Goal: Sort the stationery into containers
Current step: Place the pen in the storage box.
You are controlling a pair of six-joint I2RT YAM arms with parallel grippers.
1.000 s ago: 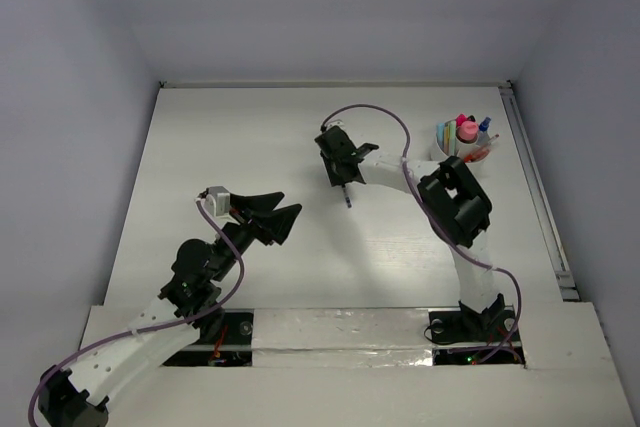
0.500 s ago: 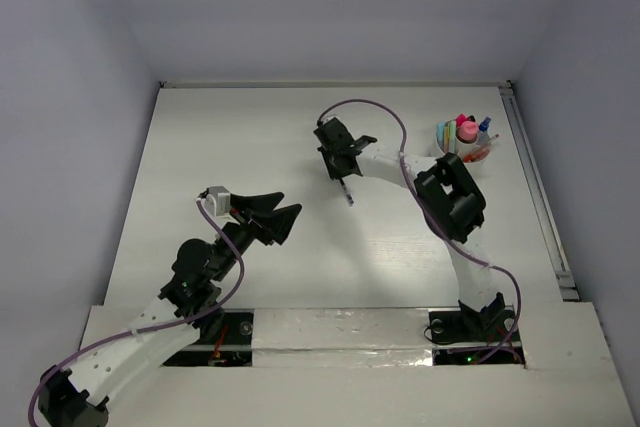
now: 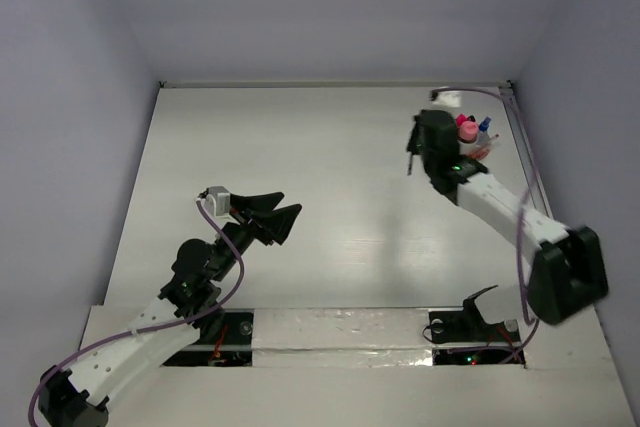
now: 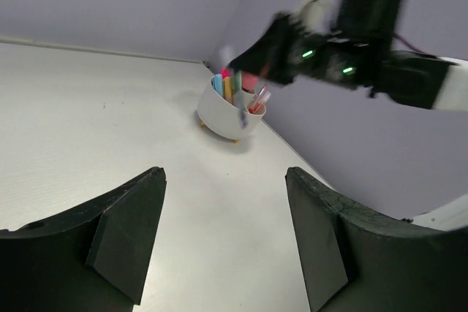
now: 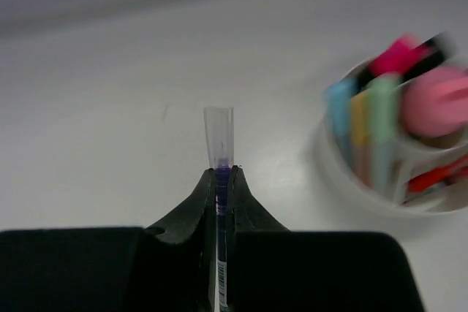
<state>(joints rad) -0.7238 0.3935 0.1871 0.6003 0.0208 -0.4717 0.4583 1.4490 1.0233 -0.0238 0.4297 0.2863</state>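
Observation:
My right gripper needs to turn next and move toward the bar, over the white round cup. It then needs to go down onto the cup's section where slim red stationery already stands (image 3: 481, 151) (image 5: 436, 183).
My right gripper (image 3: 414, 151) is shut on a thin pen (image 3: 410, 161) with a purple-blue barrel and clear cap. In the right wrist view the pen (image 5: 219, 134) sticks out past the closed fingertips (image 5: 221, 174). The gripper hangs just left of the white round cup (image 3: 487, 147), which holds pink, blue, orange, pale-green and red stationery (image 5: 380, 118). The arm hides the cup's left part from above. The cup (image 4: 219, 112) also shows in the left wrist view, with the blurred right gripper (image 4: 281, 49) above it. My left gripper (image 3: 276, 216) is open and empty at the table's left-middle.
The white table (image 3: 300, 137) has a raised rail (image 3: 535, 187) along its right edge, close behind the cup. Purple-grey walls enclose the back and sides. The right arm's forearm (image 3: 500, 202) stretches diagonally over the right side.
The right arm has swung from the table's middle to the right, carrying the pen up beside the cup. The left arm has not moved.

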